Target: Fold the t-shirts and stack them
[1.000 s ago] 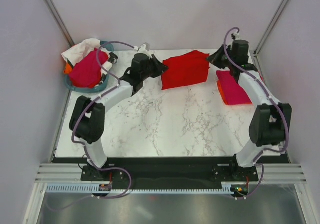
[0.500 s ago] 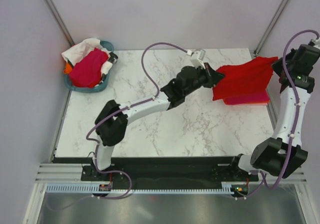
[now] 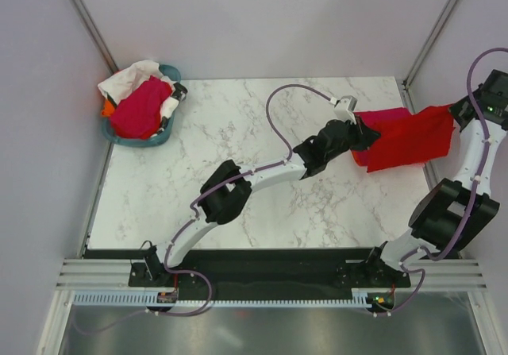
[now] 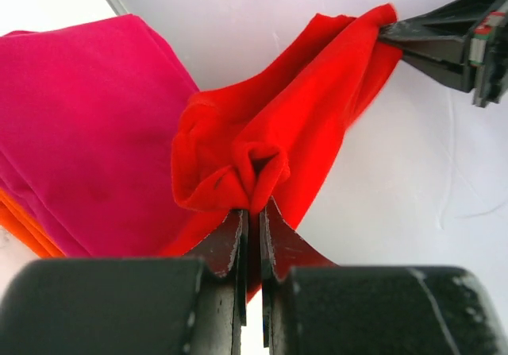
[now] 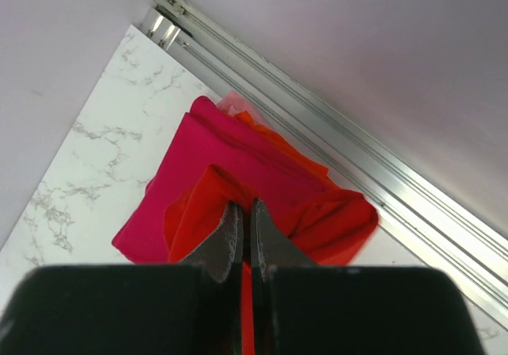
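Observation:
I should first move my left gripper outward and down, away from the wall, to stack the red t-shirt (image 3: 409,136), which overhangs the magenta t-shirt toward that wall.
A bright red t-shirt (image 3: 409,136) hangs stretched between both grippers, over the folded stack at the table's right edge. My left gripper (image 3: 367,138) is shut on its bunched left end (image 4: 266,160), jaws pinched on the cloth. My right gripper (image 3: 459,115) is shut on the other end (image 5: 333,220), close to the right wall. Under the red cloth lies a folded magenta t-shirt (image 4: 79,133) (image 5: 214,156) on top of an orange one (image 4: 24,228) (image 5: 294,144). In the left wrist view the right gripper's fingers (image 4: 444,41) show at the upper right.
A teal oval tub (image 3: 151,141) stands at the table's back left corner, holding a magenta shirt (image 3: 141,107) and a white one (image 3: 131,75). An aluminium rail (image 5: 341,160) and the side wall run just to the right of the stack. The left arm reaches diagonally across the marble table (image 3: 238,140).
Both arms have carried the red t-shirt from the back middle of the table rightward to over the magenta and orange stack. The left arm has stretched far to the right.

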{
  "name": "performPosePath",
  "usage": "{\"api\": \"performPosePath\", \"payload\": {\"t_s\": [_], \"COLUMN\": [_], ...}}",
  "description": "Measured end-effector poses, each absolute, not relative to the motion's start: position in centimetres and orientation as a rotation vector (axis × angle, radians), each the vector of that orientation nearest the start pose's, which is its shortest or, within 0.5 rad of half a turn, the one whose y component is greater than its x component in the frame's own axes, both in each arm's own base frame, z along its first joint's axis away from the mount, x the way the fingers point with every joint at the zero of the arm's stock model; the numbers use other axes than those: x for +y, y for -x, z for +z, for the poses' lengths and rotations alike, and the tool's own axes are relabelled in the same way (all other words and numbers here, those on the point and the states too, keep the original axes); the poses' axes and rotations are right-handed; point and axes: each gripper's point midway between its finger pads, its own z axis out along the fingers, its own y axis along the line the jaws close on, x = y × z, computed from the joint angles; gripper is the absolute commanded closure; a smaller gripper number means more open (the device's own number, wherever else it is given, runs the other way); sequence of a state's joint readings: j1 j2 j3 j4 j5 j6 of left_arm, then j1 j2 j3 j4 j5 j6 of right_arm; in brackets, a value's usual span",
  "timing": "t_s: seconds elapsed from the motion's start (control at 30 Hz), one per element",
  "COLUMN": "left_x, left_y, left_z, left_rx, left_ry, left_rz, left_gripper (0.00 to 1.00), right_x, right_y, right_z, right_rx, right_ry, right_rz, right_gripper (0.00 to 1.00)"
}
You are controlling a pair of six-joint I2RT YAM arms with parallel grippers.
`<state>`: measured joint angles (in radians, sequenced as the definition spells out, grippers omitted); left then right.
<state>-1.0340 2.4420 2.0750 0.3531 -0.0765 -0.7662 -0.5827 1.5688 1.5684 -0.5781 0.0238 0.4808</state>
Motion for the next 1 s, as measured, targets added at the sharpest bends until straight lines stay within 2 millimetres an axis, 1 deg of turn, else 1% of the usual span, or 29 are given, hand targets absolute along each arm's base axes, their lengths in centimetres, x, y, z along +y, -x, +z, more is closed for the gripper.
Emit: {"api": "performPosePath", "payload": {"t_s": [0.13, 0.23, 0.4, 0.83, 0.93, 1.0], "left_x": [-63.2, -63.3, -63.1, -62.6, -62.5, -62.4], "left_y": [-36.4, -37.0, -37.6, -38.6, -39.0, -39.5], "left_z": [21.5, 21.8, 21.6, 21.0, 20.6, 20.2], "left_rx": [1.739, 1.725, 1.738, 1.765, 1.775, 1.778], "left_ry": [-0.140, -0.114, -0.066, 0.022, 0.051, 0.074], "left_rz": [-1.296, -1.291, -1.307, -1.330, -1.339, -1.344], "left_gripper": [0.98, 0.98, 0.98, 0.98, 0.98, 0.98], "right_x": [-24.3, -24.5, -24.6, -24.4, -24.3, -24.3], "right_y": [-40.0, -40.8, -41.6, -41.8, -42.1, -42.7], "right_z": [24.6, 23.6, 23.2, 23.2, 23.1, 22.6], "right_rx": [1.895, 1.912, 1.916, 1.916, 1.912, 1.914], "right_ry": [-1.123, -1.124, -1.111, -1.108, -1.105, -1.105], "right_rz": [-0.073, -0.062, -0.042, -0.035, -0.022, -0.011], "right_gripper": [1.00, 1.00, 1.00, 1.00, 1.00, 1.00]}}
